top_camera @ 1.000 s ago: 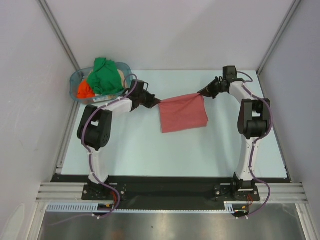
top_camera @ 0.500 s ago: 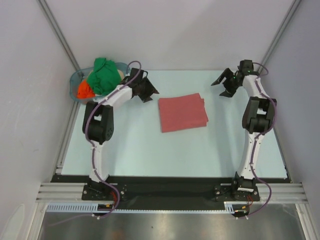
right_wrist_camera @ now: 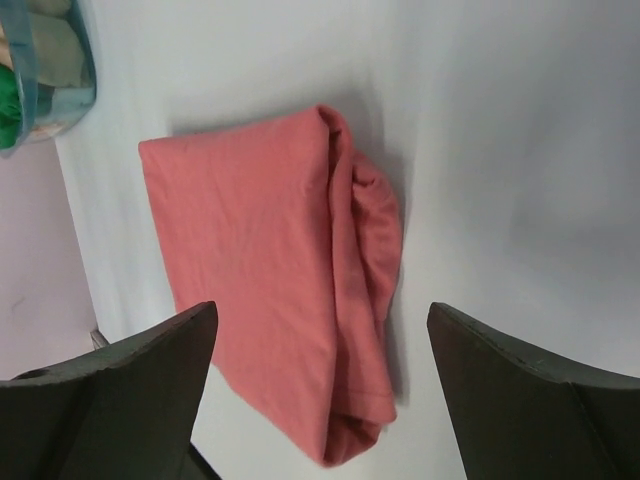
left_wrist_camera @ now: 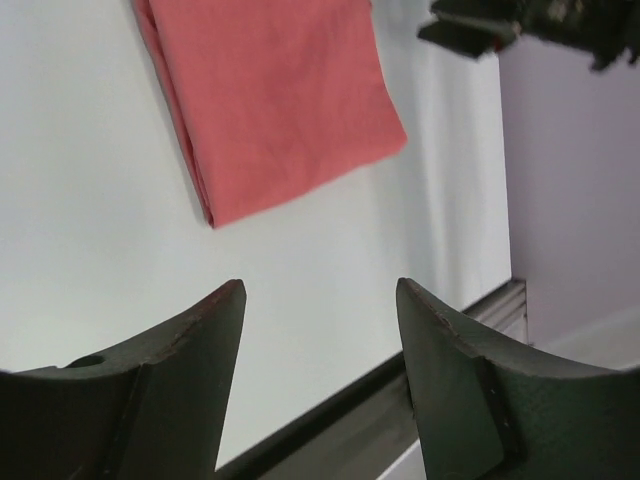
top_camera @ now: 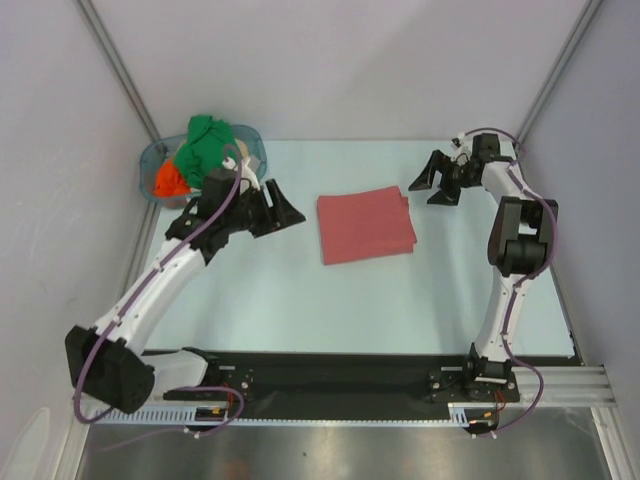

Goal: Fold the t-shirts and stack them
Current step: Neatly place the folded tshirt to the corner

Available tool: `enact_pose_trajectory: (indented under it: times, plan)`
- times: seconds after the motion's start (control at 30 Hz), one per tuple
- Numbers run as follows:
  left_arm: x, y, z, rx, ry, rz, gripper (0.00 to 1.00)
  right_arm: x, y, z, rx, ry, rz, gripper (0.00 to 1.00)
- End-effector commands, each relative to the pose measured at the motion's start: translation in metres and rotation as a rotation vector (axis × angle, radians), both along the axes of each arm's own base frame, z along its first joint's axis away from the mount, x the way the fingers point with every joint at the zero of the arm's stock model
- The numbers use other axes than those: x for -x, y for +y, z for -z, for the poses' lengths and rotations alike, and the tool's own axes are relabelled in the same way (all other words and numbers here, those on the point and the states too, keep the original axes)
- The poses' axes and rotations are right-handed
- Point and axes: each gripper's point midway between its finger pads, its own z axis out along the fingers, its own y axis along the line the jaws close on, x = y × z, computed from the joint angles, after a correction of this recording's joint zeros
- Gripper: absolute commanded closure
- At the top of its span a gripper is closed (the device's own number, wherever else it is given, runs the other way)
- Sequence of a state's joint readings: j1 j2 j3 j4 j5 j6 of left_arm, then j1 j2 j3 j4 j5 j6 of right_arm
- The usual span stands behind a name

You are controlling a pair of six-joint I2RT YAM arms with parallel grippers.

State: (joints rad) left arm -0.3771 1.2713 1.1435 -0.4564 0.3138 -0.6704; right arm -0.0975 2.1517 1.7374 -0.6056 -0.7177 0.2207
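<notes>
The shirt's bunched far corner (top_camera: pixel 402 199) (right_wrist_camera: pixel 360 200) is down and to my right gripper's left in the top view. My right gripper will go down that way next, with its fingers on both sides of the shirt's layers.
A salmon-red t-shirt (top_camera: pixel 366 225) lies folded into a rectangle at the middle of the table, held by nothing. My left gripper (top_camera: pixel 283 220) hovers just left of it, open and empty; in the left wrist view the shirt (left_wrist_camera: pixel 280 100) lies beyond the open gripper (left_wrist_camera: pixel 319 285). My right gripper (top_camera: pixel 425 192) stands open off the shirt's far right corner. From the right wrist the shirt (right_wrist_camera: pixel 270 290) shows its bunched folded edge below the wide-open gripper (right_wrist_camera: pixel 322 306). Green (top_camera: pixel 205 145) and orange (top_camera: pixel 168 180) t-shirts are heaped in the tub.
A clear blue-tinted tub (top_camera: pixel 148 165) sits at the far left corner of the table, close behind the left arm; its rim also shows in the right wrist view (right_wrist_camera: pixel 70 70). Grey walls enclose the table on three sides. A black rail (top_camera: pixel 340 365) runs along the near edge.
Both grippers opened and let go of the red shirt's far corners; it now lies flat. The left arm rose to the left; the right gripper backed off to the right.
</notes>
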Motion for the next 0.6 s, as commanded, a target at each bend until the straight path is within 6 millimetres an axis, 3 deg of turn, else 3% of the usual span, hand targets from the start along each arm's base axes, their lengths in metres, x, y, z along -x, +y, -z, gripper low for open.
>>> enact_pose_trajectory:
  times: [0.0,0.13,0.3,0.4,0.47,0.57]
  plan:
    - [0.039,-0.001,0.002,0.007,-0.013,0.133,0.32,-0.027,0.007,0.007,-0.05,-0.103,-0.092,0.07]
    - [0.062,0.007,-0.007,0.028,-0.042,0.136,0.31,-0.041,0.024,0.022,-0.082,-0.101,-0.127,0.07]
    - [0.073,0.007,-0.001,0.056,-0.015,0.137,0.3,-0.046,0.049,0.041,-0.073,-0.079,-0.164,0.08]
    - [0.072,0.007,-0.003,0.057,-0.028,0.136,0.3,-0.042,0.058,0.052,-0.083,-0.044,-0.166,0.09]
    - [0.07,0.007,-0.01,0.059,-0.045,0.136,0.3,-0.032,0.078,0.058,-0.096,-0.014,-0.201,0.12]
    - [0.068,0.007,-0.017,0.06,-0.065,0.137,0.29,-0.019,0.08,0.063,-0.075,0.021,-0.194,0.19]
